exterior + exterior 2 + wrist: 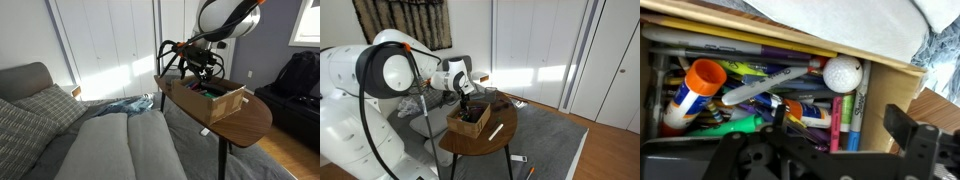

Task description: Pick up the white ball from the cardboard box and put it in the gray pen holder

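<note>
The ball lies beyond my open fingers, so next I will move my gripper toward the side of the box by the white ball (842, 73) and lower it with my fingers on both sides of the ball.
The white ball (842, 73), a dimpled golf ball, lies in the cardboard box (885, 100) on top of markers, against the box's top wall in the wrist view, near the right corner. It is only visible in the wrist view. My gripper (840, 140) is open and empty, hovering above the box's contents, with the ball just beyond its fingertips. In both exterior views the gripper (203, 68) (468, 97) hangs over the open box (222, 104) (470, 124) on the round table. A dark holder-like object (492, 97) stands behind the box; I cannot tell if it is the gray pen holder.
The box is full of markers, highlighters and an orange-capped glue stick (695, 88). A white pen (495, 131) lies loose on the small wooden table (250, 122). A bed with grey bedding and pillows (110, 145) stands beside the table. Objects lie on the floor (525, 165).
</note>
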{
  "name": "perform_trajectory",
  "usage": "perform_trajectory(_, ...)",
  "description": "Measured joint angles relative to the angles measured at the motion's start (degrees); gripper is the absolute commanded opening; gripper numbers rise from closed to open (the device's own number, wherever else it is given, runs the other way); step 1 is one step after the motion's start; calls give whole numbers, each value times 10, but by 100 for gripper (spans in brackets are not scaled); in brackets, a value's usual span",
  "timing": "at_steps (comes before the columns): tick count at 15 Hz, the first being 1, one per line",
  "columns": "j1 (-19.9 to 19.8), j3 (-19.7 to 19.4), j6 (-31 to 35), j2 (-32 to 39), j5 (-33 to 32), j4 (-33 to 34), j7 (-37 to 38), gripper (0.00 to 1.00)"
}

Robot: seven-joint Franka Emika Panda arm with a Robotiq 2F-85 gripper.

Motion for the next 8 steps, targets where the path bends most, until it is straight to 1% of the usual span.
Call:
perform_trajectory(2,0,-3,9,8,8,1,-23,91)
perform_trajectory(3,0,-4,11,13,13,2,-34,85)
perform_trajectory(4,0,-5,12,16,20,3,-45,88)
perform_trajectory(8,1,-5,12,22,43,3,-69,82)
